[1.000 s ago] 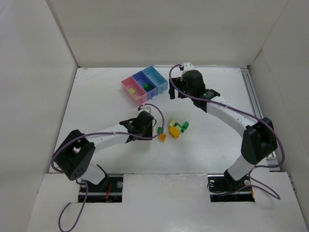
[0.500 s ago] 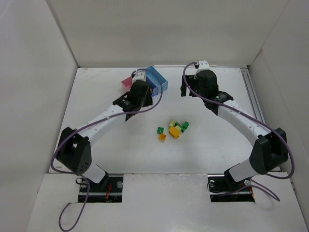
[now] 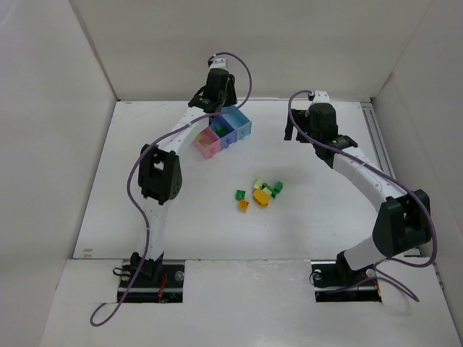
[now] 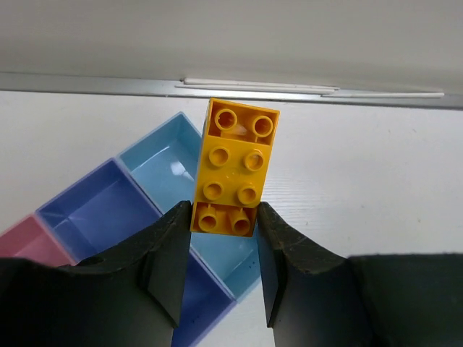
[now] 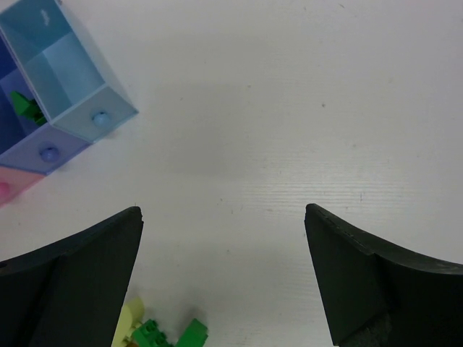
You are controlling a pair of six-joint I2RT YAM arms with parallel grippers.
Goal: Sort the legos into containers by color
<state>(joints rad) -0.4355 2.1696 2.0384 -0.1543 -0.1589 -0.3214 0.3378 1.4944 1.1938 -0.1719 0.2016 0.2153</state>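
My right gripper is above the small orange brick (image 3: 244, 205), which lies nearer my base, so it should move down, back and left in the top view onto it.
My left gripper (image 3: 226, 101) is shut on an orange-yellow lego brick (image 4: 235, 177) and holds it in the air over the far end of the containers (image 3: 221, 130). The left wrist view shows the light blue bin (image 4: 170, 166) under the brick, then the purple-blue bin (image 4: 94, 213) and the pink bin (image 4: 25, 242). My right gripper (image 3: 293, 132) is open and empty, above bare table to the right of the bins. Loose legos (image 3: 260, 194) in green, pale yellow and orange lie mid-table. A dark green brick (image 5: 27, 108) lies in the purple-blue bin.
White walls close in the table on three sides, and the far wall is just behind the left gripper. A metal rail (image 3: 376, 137) runs along the table's right edge. The bins sit diagonally near the far edge.
My left arm has swung from beside the loose legos up to the bins, carrying the orange-yellow brick. My right gripper has moved right, away from the bins.
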